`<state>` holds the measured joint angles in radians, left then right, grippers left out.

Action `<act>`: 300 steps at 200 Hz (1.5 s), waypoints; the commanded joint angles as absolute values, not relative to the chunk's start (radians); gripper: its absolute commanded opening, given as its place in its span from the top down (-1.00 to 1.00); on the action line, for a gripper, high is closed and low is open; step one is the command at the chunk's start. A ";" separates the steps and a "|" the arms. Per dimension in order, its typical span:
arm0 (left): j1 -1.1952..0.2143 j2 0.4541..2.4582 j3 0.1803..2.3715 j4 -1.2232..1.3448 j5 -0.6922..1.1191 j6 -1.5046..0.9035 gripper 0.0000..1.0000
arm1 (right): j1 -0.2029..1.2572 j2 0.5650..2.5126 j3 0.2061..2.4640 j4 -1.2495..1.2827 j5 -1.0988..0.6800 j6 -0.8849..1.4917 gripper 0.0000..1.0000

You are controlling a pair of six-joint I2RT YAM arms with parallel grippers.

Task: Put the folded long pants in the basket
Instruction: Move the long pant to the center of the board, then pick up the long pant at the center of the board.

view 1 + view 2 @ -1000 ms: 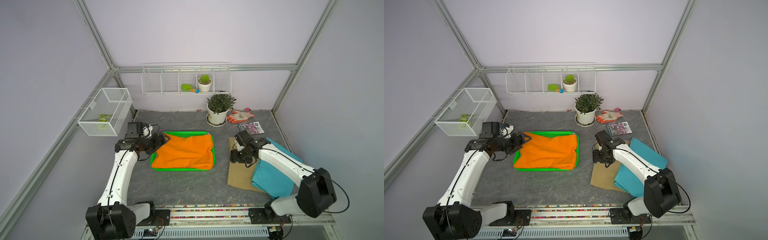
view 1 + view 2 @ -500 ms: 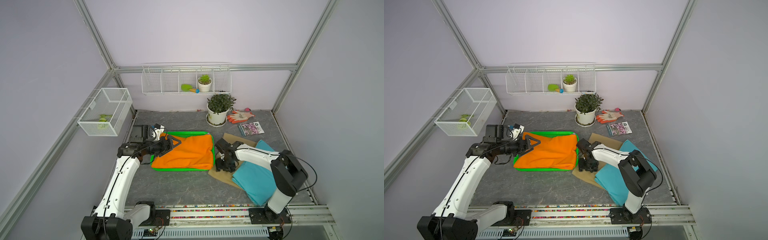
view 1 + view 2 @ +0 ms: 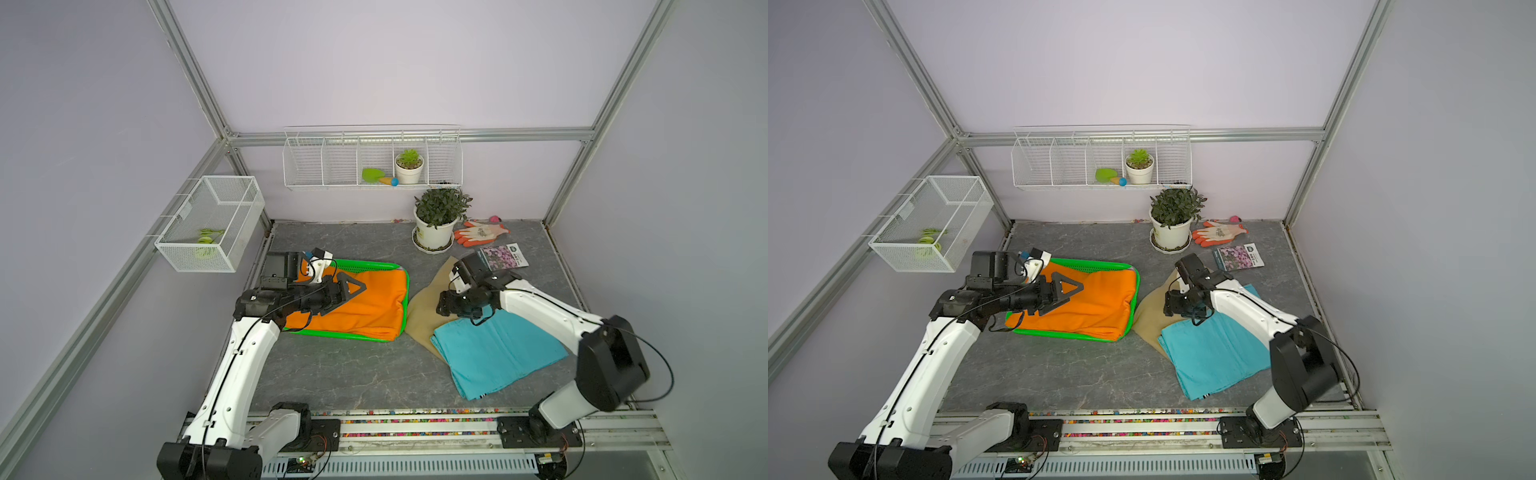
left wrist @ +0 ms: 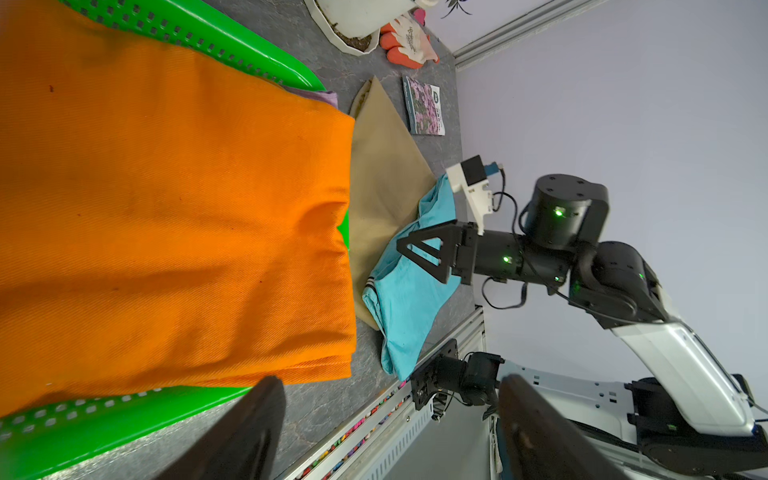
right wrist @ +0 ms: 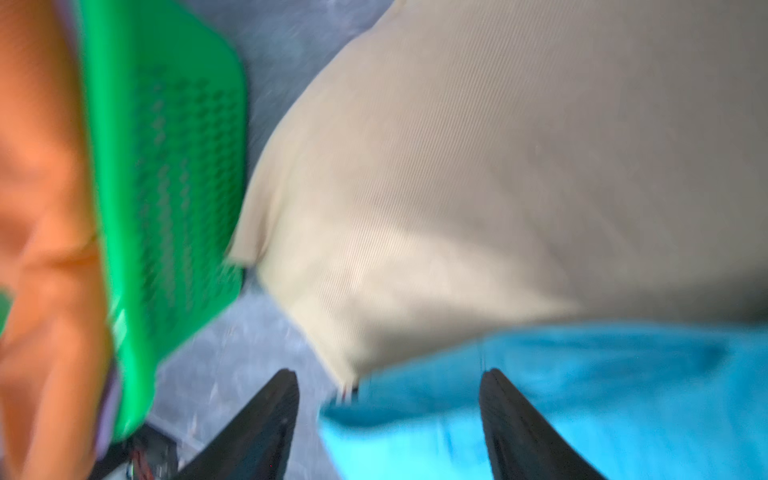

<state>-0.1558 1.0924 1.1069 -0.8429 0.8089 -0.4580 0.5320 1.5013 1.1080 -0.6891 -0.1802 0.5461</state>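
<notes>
My left gripper is to move right and back past the basket (image 3: 365, 264) next and down onto the teal pants' basket-side edge (image 3: 451, 364), because the teal pants lie over the tan ones.
The green basket (image 3: 365, 264) holds the orange pants (image 3: 365, 299), which fill it; a lilac edge (image 4: 322, 97) peeks from under them. My left gripper (image 3: 355, 291) hovers open over the orange pants' left part, nothing between its fingers (image 4: 257, 415). The tan pants (image 3: 424, 307) lie skewed on the table, touching the basket's right wall, and the teal pants (image 3: 494, 353) overlap their near side. Low over the seam of tan (image 5: 457, 187) and teal (image 5: 582, 395), my right gripper (image 3: 441, 305) stands open and holds nothing.
A potted plant (image 3: 434, 224), orange-and-white gloves (image 3: 480, 232) and a seed packet (image 3: 503, 257) sit at the back right. On the left wall hangs a white mesh box (image 3: 212, 222); a wire rack (image 3: 372, 162) is on the back wall. The arms' rail (image 3: 415, 419) runs along the front.
The tan and teal pants slid left and turned until the tan touched the basket. My right gripper then pulled back slightly and opened wider. My left gripper moved right over the orange pants.
</notes>
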 commanded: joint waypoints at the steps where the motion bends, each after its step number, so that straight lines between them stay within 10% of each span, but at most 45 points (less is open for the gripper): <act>1: -0.200 1.101 1.132 -0.828 0.779 -0.454 -0.70 | 0.544 1.372 1.052 -0.815 -0.106 0.491 -0.57; 112: -0.985 1.314 0.904 -0.368 0.449 -0.895 -0.84 | 0.181 1.216 0.981 -0.829 -0.038 0.493 -0.64; 175: -1.076 1.705 1.015 -0.189 0.439 -0.925 -0.66 | 0.162 1.244 1.023 -0.842 -0.065 0.483 -0.62; 248: -1.105 1.821 1.083 -0.147 0.450 -0.925 -0.13 | 0.161 1.241 1.014 -0.850 -0.059 0.475 -0.62; 300: -1.104 1.791 1.121 -0.191 0.407 -0.906 0.88 | 0.162 1.263 1.041 -0.859 -0.074 0.473 -0.61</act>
